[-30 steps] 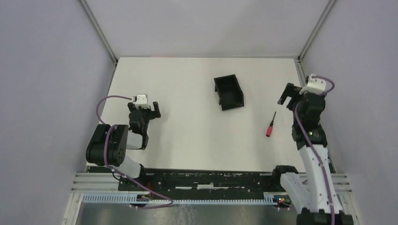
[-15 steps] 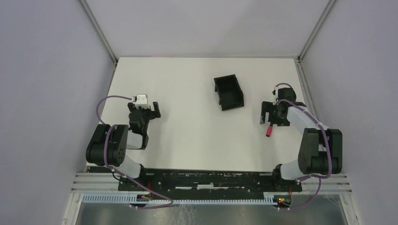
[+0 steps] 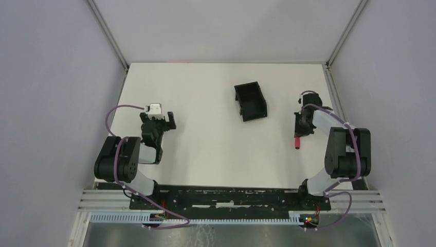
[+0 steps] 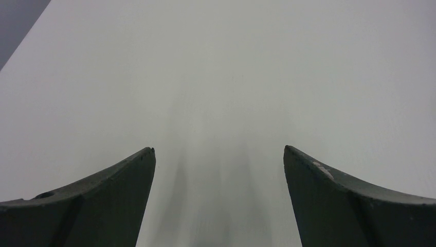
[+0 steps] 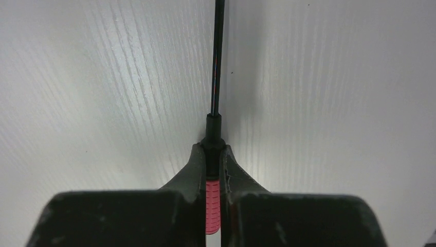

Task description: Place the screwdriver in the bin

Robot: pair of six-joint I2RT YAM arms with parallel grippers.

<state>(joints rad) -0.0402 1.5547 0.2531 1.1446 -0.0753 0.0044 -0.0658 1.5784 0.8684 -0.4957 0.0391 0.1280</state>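
I will lift my right gripper above the bin's sides next, swing it left in the top view over the bin's open inside and let go.
The screwdriver (image 5: 213, 200), red-handled with a thin dark shaft, lies on the white table at the right. My right gripper (image 5: 212, 149) is shut on it, the jaws pinching the handle and its dark collar while the shaft runs out ahead. From above, the red handle end of the screwdriver (image 3: 296, 141) pokes out toward the near edge from under the right gripper (image 3: 302, 123). The black bin (image 3: 251, 102) stands at the table's middle back, to the left of that gripper. My left gripper (image 3: 158, 122) hovers open over bare table on the left, and in the left wrist view the left gripper (image 4: 218, 154) holds nothing.
Grey walls and metal frame posts close in the white table (image 3: 205, 154) on three sides. The right arm's folded links (image 3: 347, 154) sit near the table's right edge. The arm bases stand on the black rail along the near edge.
The right arm came down from its raised pose onto the screwdriver, and its jaws closed from wide open onto the handle. The left arm has not moved.
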